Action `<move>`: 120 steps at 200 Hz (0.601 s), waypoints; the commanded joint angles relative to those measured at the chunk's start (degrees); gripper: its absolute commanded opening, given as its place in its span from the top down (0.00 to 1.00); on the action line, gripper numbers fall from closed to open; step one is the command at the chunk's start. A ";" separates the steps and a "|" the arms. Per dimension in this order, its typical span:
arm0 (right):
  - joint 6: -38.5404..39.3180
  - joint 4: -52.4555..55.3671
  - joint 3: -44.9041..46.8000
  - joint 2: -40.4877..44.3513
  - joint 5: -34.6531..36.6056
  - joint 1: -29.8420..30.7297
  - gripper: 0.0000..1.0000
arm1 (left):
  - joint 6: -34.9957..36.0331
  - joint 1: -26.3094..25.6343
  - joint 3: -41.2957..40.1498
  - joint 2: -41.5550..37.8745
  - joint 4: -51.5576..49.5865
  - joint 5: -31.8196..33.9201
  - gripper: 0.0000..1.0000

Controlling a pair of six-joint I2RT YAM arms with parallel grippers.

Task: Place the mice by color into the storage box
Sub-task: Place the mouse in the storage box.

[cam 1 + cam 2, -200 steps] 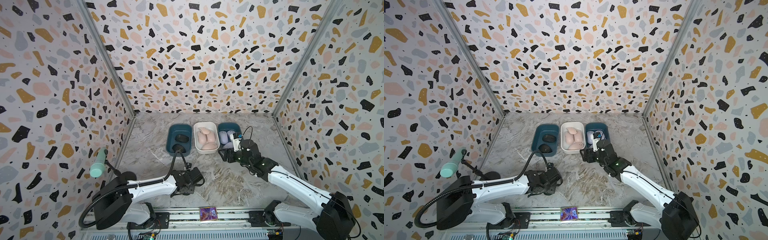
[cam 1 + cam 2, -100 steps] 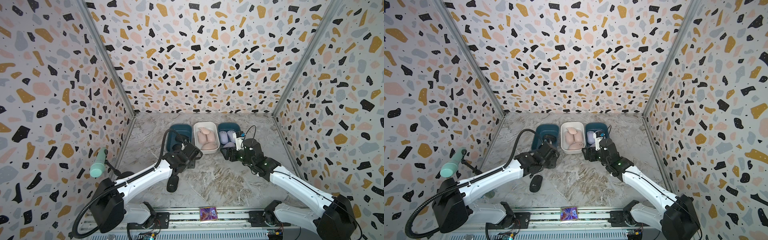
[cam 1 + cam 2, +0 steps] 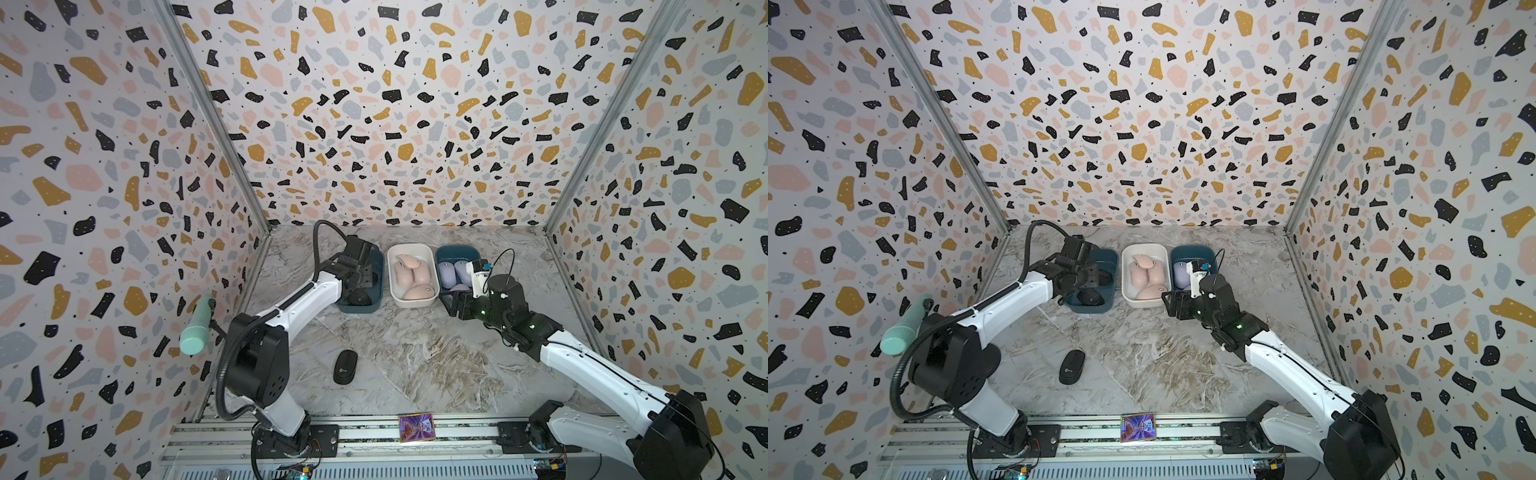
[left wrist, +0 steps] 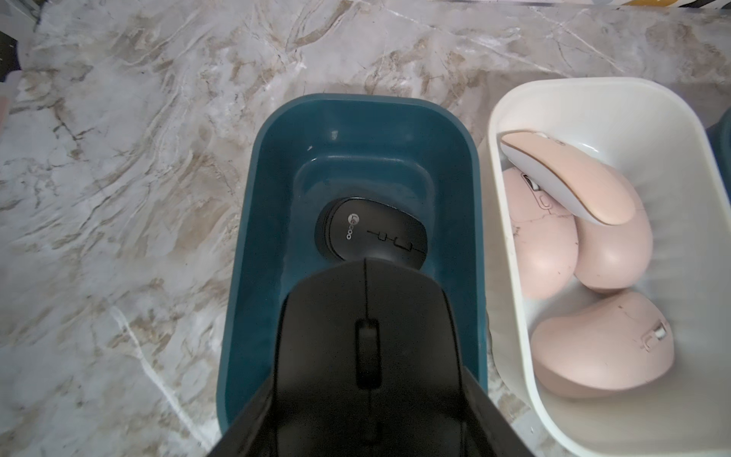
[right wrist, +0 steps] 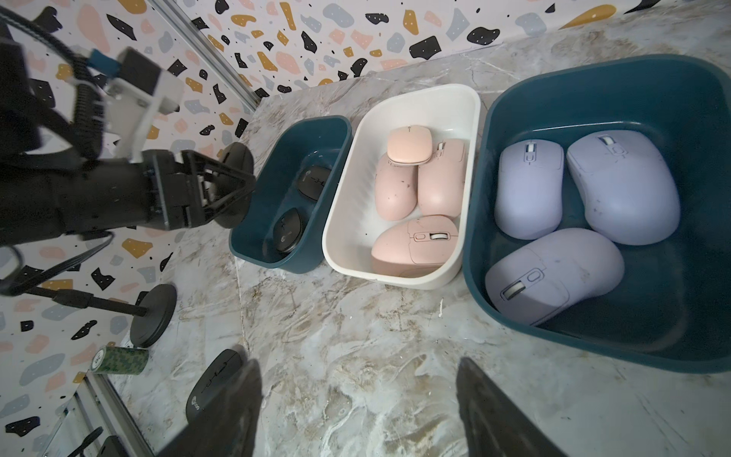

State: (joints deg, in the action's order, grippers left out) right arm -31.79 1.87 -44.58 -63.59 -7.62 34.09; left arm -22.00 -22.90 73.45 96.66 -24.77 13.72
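Observation:
The teal bin with black mice inside is below the robot's left gripper, so next the left gripper should lower this mouse in along the teal bin's side by the white bin and release it.
My left gripper (image 4: 366, 395) is shut on a black mouse (image 4: 368, 336) and holds it above the left teal bin (image 4: 253, 237). Two black mice (image 5: 314, 182) (image 5: 288, 230) lie inside that bin. Another black mouse (image 3: 345, 366) lies on the table near the front left. The white bin (image 3: 409, 246) holds several pink mice (image 5: 395, 190). Three lilac mice (image 5: 553, 273) lie in the right teal bin (image 5: 672, 99). In front of that bin, well above bare marble, my right gripper (image 5: 356, 395) is open with nothing between its fingers. In both top views it (image 3: 455, 305) (image 3: 1173, 305) points toward the bins.
The three bins stand side by side at the back of the marble table. A mint-green cylinder on a stand (image 3: 197, 328) juts out at the left wall, its round base (image 5: 154, 316) on the table beside a camouflage roll (image 5: 118, 360). A small screen (image 3: 417, 427) sits on the front rail.
My left arm has swung from the front of the table back to the left teal bin, still shut on its black mouse. That uncovered the black mouse on the table. The right arm barely moved.

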 commanded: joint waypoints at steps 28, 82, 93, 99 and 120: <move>-1.78 -1.15 -2.41 -0.04 -1.13 0.77 0.22 | 2.49 1.39 4.65 7.53 3.02 -3.90 0.59; -1.80 -0.91 -2.35 0.19 -0.96 0.95 0.22 | 2.31 1.45 7.93 13.03 2.30 -3.97 0.36; -1.48 -0.24 -2.68 0.21 -0.75 0.89 0.22 | 2.31 1.44 8.50 13.52 2.23 -3.92 0.32; -1.20 0.07 -2.88 0.26 -0.68 0.85 0.22 | 2.25 1.45 8.76 13.63 2.19 -3.75 0.31; -1.10 -0.03 -2.62 0.54 0.04 0.81 0.22 | 2.11 1.44 9.76 13.82 2.01 -3.85 0.30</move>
State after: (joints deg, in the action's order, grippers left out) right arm -33.30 1.45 -45.08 -64.14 -8.34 34.79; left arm -20.27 -21.80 80.75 110.43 -23.33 9.98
